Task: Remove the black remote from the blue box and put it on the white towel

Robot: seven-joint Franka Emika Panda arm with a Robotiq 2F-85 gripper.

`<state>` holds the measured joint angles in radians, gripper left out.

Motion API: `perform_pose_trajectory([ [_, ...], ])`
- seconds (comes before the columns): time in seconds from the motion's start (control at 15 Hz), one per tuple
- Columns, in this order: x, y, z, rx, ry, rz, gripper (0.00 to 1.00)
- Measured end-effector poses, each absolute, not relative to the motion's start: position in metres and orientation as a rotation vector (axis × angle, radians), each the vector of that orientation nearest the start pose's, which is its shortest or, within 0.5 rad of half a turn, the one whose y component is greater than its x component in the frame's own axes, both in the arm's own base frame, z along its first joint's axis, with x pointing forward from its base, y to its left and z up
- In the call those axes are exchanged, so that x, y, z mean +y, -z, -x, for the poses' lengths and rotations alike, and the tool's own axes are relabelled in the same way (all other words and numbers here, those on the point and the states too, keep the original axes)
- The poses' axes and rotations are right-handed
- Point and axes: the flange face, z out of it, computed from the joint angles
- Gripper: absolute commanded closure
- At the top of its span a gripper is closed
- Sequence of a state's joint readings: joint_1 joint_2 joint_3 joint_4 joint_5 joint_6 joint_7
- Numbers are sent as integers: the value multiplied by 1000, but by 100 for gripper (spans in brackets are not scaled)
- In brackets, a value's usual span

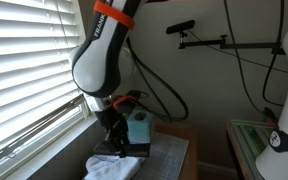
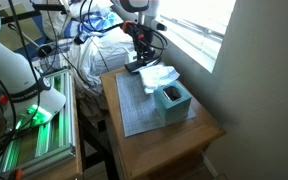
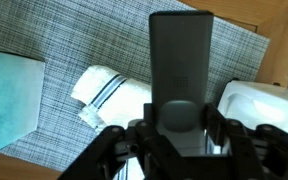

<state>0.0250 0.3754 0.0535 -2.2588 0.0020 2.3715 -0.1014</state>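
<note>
The remote's far end sticks out over bare mat, so the gripper should first turn and shift to lower the remote onto the middle of the towel [image 1: 112, 168].
My gripper [image 3: 181, 128] is shut on the black remote [image 3: 181, 55], which stands out lengthwise from the jaws in the wrist view. Below it lies the white towel [image 3: 112, 90] with dark stripes, on a grey woven mat [image 3: 74, 35]. The blue box [image 3: 8, 98] is at the left edge of the wrist view, apart from the remote. In both exterior views the gripper [image 1: 119, 140] [image 2: 139, 55] hangs just above the towel [image 1: 112, 168] [image 2: 157, 77], with the blue box [image 1: 139, 128] [image 2: 172, 97] beside it.
The mat [image 2: 134, 105] covers a small wooden table [image 2: 169, 150] by a window with blinds [image 1: 24, 70]. The white base of my arm and cables stand beside the table. A camera arm [image 1: 199, 38] hangs at the back.
</note>
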Motion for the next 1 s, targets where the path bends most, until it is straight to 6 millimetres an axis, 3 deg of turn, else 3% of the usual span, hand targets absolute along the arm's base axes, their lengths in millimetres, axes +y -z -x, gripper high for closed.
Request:
perform_pose_trajectory([
  [0.53,43,-140,-539,60,-426,3098,72],
  [1.0,46,-99,-560,54,-438,3117,72],
])
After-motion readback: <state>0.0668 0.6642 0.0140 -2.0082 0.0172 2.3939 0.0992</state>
